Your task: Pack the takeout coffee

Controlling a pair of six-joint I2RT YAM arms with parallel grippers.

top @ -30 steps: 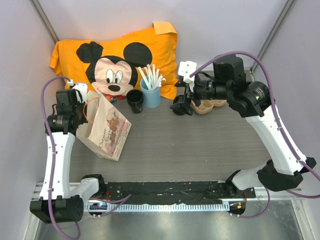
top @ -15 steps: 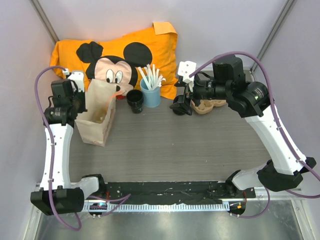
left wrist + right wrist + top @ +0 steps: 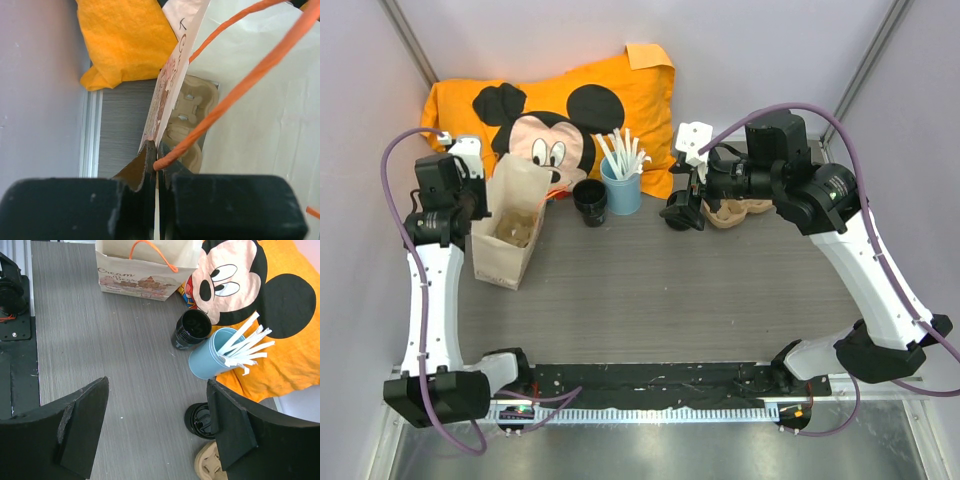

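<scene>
The robot's left gripper will next pull the rim toward the side [image 3: 360, 200] [image 3: 45, 115] to its left in the top view, so that the half-hidden carrier is uncovered, and then release.
The takeout coffee [image 3: 200, 421], a small dark cup with a round black ridged lid, stands on the table just inside my right gripper's right finger. In the top view my right gripper [image 3: 682, 207] hides most of it. The right gripper [image 3: 157, 385] is open, hovering above the table with nothing between its fingers. My left gripper [image 3: 478, 200] is shut on the top edge of the paper bag [image 3: 505, 240], pinching the rim beside its orange handle [image 3: 235, 85]. The bag stands upright and open, with a cardboard cup carrier [image 3: 515, 228] at its bottom.
A black hollow cup-like piece [image 3: 590, 200] and a blue cup of white sticks [image 3: 621, 185] stand by the orange Mickey Mouse cushion [image 3: 550, 110] at the back. Another cardboard carrier [image 3: 735, 212] lies right of the right gripper. Walls close in on both sides.
The left gripper has raised the paper bag from lying tilted to standing upright and open, shifting it left. The right arm has not moved.
</scene>
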